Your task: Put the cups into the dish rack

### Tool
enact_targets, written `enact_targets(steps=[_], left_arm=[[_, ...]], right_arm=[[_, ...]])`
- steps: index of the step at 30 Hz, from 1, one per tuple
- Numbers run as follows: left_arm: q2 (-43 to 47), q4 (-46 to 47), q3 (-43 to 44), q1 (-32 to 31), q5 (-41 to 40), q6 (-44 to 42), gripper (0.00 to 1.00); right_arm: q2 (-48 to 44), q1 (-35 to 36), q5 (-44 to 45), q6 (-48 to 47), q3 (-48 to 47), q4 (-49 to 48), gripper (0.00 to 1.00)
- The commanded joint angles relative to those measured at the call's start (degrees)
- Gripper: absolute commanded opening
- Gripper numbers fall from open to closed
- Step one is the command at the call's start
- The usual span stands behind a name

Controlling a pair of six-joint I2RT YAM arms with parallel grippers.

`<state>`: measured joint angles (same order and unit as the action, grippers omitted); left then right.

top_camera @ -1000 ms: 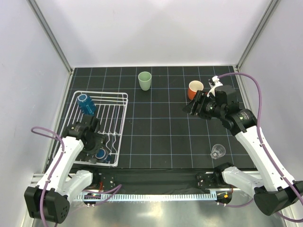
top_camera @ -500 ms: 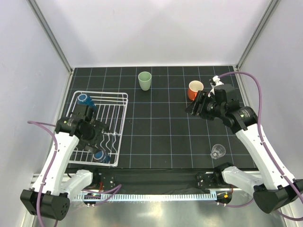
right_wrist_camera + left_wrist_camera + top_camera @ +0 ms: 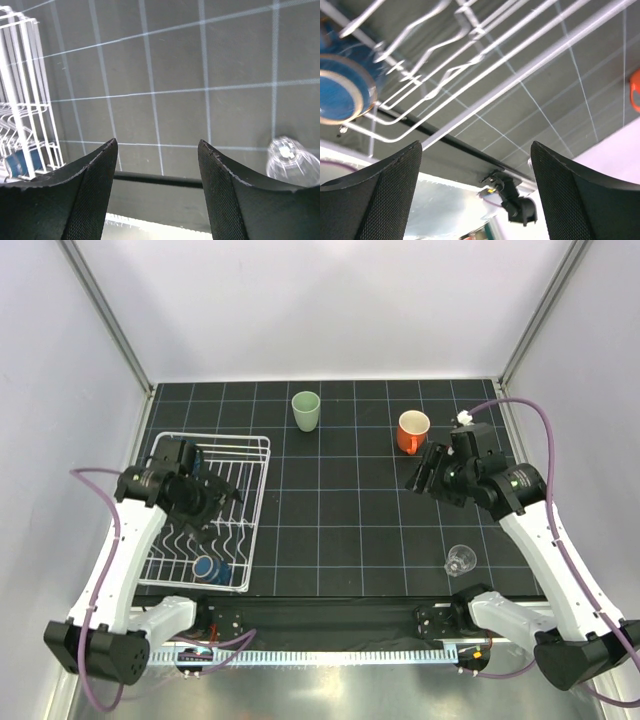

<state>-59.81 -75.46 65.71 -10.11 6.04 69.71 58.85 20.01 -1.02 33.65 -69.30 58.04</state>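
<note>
My right gripper will next move back and down, turning its fingers over the rim of the clear glass (image 3: 460,560), because that glass is still outside the rack (image 3: 240,437).
The white wire dish rack (image 3: 240,437) stands at the left. A small dark blue mug (image 3: 210,568) lies in its near end; it also shows in the left wrist view (image 3: 340,90) and the right wrist view (image 3: 17,161). My left gripper (image 3: 220,495) is open and empty above the middle of the rack (image 3: 520,75). The other blue mug is hidden under the left arm. The pale green tumbler (image 3: 306,410), the orange mug (image 3: 411,430) and the clear glass (image 3: 460,560) stand on the table. My right gripper (image 3: 420,472) is open and empty, just near of the orange mug. The glass (image 3: 289,159) shows at the right of its view.
The black gridded mat (image 3: 340,520) covers the table between the rack and the right arm. White walls with metal posts close in the sides and back. The orange mug's edge shows at the right of the left wrist view (image 3: 635,90). The rack shows at the left of the right wrist view (image 3: 31,75).
My left gripper has risen from the rack's near end and moved toward its middle, leaving the small blue mug there. My right gripper has drawn back a little from the orange mug.
</note>
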Motion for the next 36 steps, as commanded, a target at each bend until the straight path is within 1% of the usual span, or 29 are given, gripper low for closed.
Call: enact_targets(steps=[1,5,6,8,9,13,20,22,27,36], left_arm=[[-3.5,5.3,4.3,0.0,4.6,-8.3,0.86],[-5.2,8.2,8.1,0.0,7.0,-13.4,0.85],[-5.2,10.1,8.5,0.0,7.6,-14.2,0.85],[-4.9,12.6,8.6,0.0,9.1,-15.8,0.85],[-4.9,15.0,8.5,0.1,11.0,-16.4,0.85],[-5.6,18.6,8.4,0.1,15.3,-18.8,0.85],[-6.0,19.7,9.3,0.1,16.5,-20.8,0.86],[-6.4,19.7,10.2,0.1,16.5,-21.5,0.86],[-7.0,19.4,11.0,0.1,16.9,-21.9,0.86],[-7.6,18.3,12.3,0.1,17.2,-21.7,0.86]], right_arm=[[-0.8,-1.6,4.4,2.6,-2.5,5.1,0.66],[-1.4,-5.1,4.1,5.4,0.0,7.6,0.63],[-1.5,-7.2,3.7,5.7,1.7,8.3,0.62],[-2.1,-10.2,2.1,6.1,3.5,8.9,0.60],[-2.2,-12.9,1.7,6.1,5.1,9.5,0.59],[-2.0,-17.4,2.9,6.8,7.3,11.7,0.57],[-1.4,-19.2,4.9,10.7,12.0,13.1,0.57],[-1.4,-19.2,4.5,11.4,15.0,11.7,0.57],[1.3,-19.2,6.9,13.4,18.8,11.5,0.51],[2.3,-19.3,9.2,13.9,23.9,6.5,0.47]])
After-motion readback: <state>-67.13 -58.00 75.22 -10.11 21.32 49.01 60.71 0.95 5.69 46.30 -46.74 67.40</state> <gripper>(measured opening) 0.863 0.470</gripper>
